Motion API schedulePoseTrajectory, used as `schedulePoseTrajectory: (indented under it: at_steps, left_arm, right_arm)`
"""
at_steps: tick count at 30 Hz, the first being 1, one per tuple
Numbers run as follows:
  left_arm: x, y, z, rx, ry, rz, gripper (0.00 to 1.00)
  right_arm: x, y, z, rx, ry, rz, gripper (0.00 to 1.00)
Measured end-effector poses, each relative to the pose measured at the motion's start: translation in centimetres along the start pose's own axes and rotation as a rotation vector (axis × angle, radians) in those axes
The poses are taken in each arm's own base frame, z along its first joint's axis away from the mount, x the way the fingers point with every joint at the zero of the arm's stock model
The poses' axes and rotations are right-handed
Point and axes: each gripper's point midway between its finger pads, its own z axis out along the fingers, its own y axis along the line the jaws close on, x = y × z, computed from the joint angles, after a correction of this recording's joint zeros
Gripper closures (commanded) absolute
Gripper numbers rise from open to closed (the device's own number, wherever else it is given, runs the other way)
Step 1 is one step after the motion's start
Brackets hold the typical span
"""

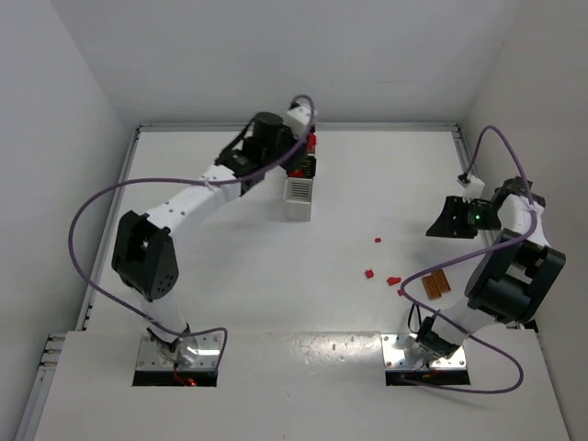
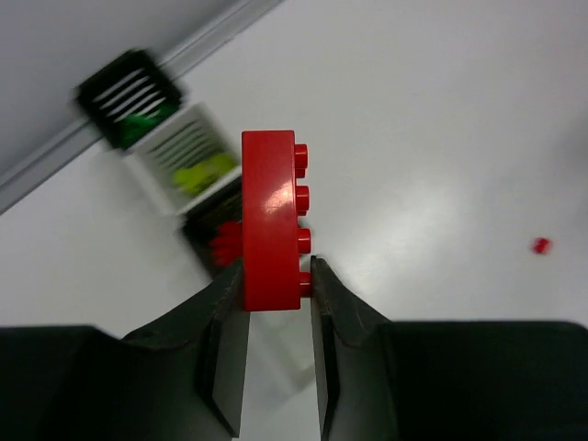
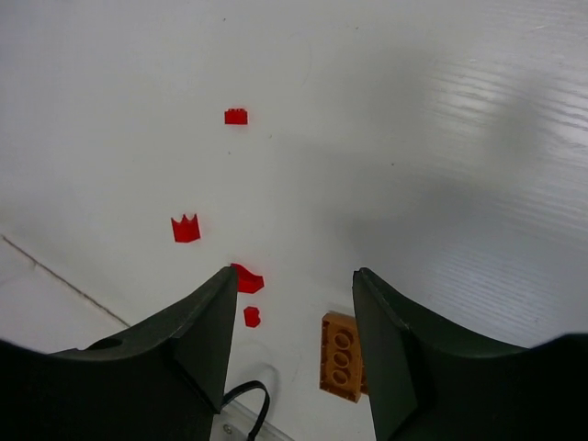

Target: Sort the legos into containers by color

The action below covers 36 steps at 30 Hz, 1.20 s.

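The left gripper needs to lower the brick [image 2: 271,220] over the second black bin, the one that holds red pieces, and then open.
My left gripper [image 2: 273,266] is shut on a red studded lego brick [image 2: 271,220], which it holds on edge above the row of containers. Below it a black bin [image 2: 133,101] holds green pieces, a white bin [image 2: 188,165] yellow ones, a second black bin [image 2: 209,246] red ones, and a white bin [image 2: 285,358] lies under the fingers. From above, the row [image 1: 299,195] sits at the back centre with the left gripper [image 1: 308,147] over it. My right gripper [image 3: 294,276] stands open above several small red legos [image 3: 186,228] and an orange plate [image 3: 342,356].
Loose red legos [image 1: 369,273] and orange plates [image 1: 436,285] lie on the white table in front of the right arm's base. One red piece [image 2: 541,245] lies apart on the table. A raised rim [image 1: 294,127] runs along the back edge behind the bins.
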Motion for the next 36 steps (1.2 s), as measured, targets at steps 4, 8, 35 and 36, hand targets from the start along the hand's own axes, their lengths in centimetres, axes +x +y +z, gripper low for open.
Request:
schedulePoseTrajectory:
  at_steps: [4,8,35,36]
  left_arm:
    - [1.6,9.1,-0.8,-0.167,0.077,-0.045,0.88]
    - [4.5,11.9,-0.1,-0.184,0.191,-0.059,0.83]
    - [10.4,8.0,1.2,0.117,0.52,-0.102,0.76]
    - [10.4,8.0,1.2,0.114,0.518,-0.101,0.76]
  right_arm:
    - [0.8,0.7,0.6,-0.018,0.037,-0.043,0.46]
    - [1.2,1.4,0.5,-0.026,0.094,-0.113,0.46]
    - [2.6,2.5,0.8,-0.061,0.301,-0.271,0.46]
    - [3.0,2.6,0.9,-0.063,0.302,-0.272,0.46]
